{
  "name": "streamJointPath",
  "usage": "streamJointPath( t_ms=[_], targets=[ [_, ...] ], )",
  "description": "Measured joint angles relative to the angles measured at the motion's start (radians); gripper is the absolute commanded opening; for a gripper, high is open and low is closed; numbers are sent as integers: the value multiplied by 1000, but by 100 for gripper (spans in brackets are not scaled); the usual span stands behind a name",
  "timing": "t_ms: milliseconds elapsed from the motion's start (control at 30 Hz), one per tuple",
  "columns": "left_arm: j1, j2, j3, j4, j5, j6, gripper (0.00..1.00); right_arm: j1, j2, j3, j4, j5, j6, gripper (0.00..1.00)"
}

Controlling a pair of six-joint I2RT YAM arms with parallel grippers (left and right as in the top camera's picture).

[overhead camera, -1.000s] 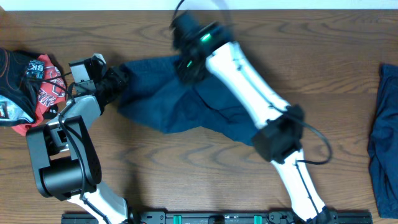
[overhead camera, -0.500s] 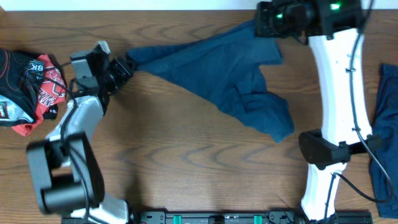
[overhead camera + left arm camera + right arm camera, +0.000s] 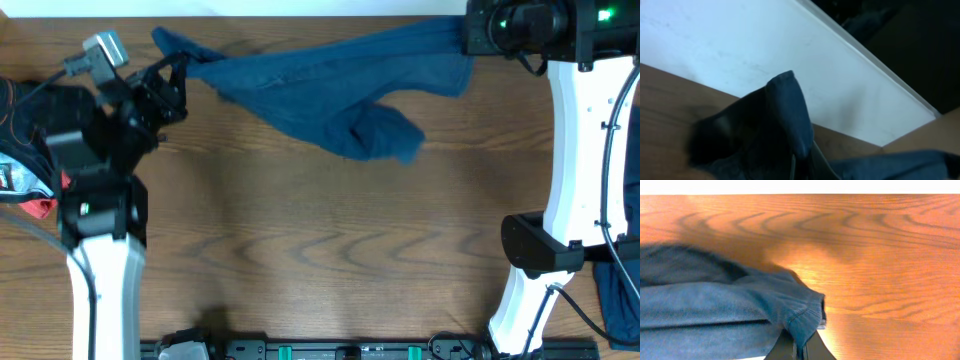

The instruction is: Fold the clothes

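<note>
The garment hangs stretched, and its corner will slip out of my right gripper. My right gripper should next move back and to the left in the overhead view, toward the sagging fold (image 3: 374,128), and open there.
A dark navy-blue garment (image 3: 320,85) hangs stretched between my two grippers across the far side of the wooden table (image 3: 320,250), its middle sagging in a bunched fold. My left gripper (image 3: 172,75) is shut on its left corner; the cloth (image 3: 785,115) fills only the lower part of the left wrist view. My right gripper (image 3: 468,35) is shut on its right corner, whose hemmed edge (image 3: 802,312) shows pinched between the fingers. A second navy garment (image 3: 620,290) lies at the table's right edge, partly out of view.
A red, black and white printed garment (image 3: 25,120) lies bunched at the left edge, partly under my left arm. A white wall runs along the far table edge. A black rail (image 3: 340,350) lines the near edge.
Both grippers have moved apart and toward the far edge, pulling the navy garment taut. The left arm swung up and left; the cloth lifted off the table.
</note>
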Motion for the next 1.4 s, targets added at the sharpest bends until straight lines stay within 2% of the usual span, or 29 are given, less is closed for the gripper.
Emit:
streamJointPath(
  t_ms=[200, 400, 500, 633, 733, 933, 1167, 1400],
  targets=[
    [-18, -118, 1, -167, -28, 34, 6, -42, -18, 0, 66, 18, 5, 1],
    [16, -140, 1, -294, -129, 44, 6, -156, -85, 1, 156, 164, 6, 1],
    [16, -139, 1, -340, -143, 44, 6, -158, -147, 5, 123, 157, 2, 1],
    [16, -139, 1, -343, -154, 43, 6, -139, -204, 23, -18, 60, -5, 1],
    [16, -139, 1, -350, -157, 43, 6, -105, -210, 15, -90, -22, -11, 1],
    [16, -101, 1, -350, -158, 42, 6, 48, -165, -146, -77, -128, -19, 1],
    [16, 25, 1, -344, -161, 42, 6, 211, -116, -388, -31, -166, -47, 1],
    [16, 156, 1, -327, -195, 43, 6, 333, -113, -542, -24, -179, -59, 1]
  ],
)
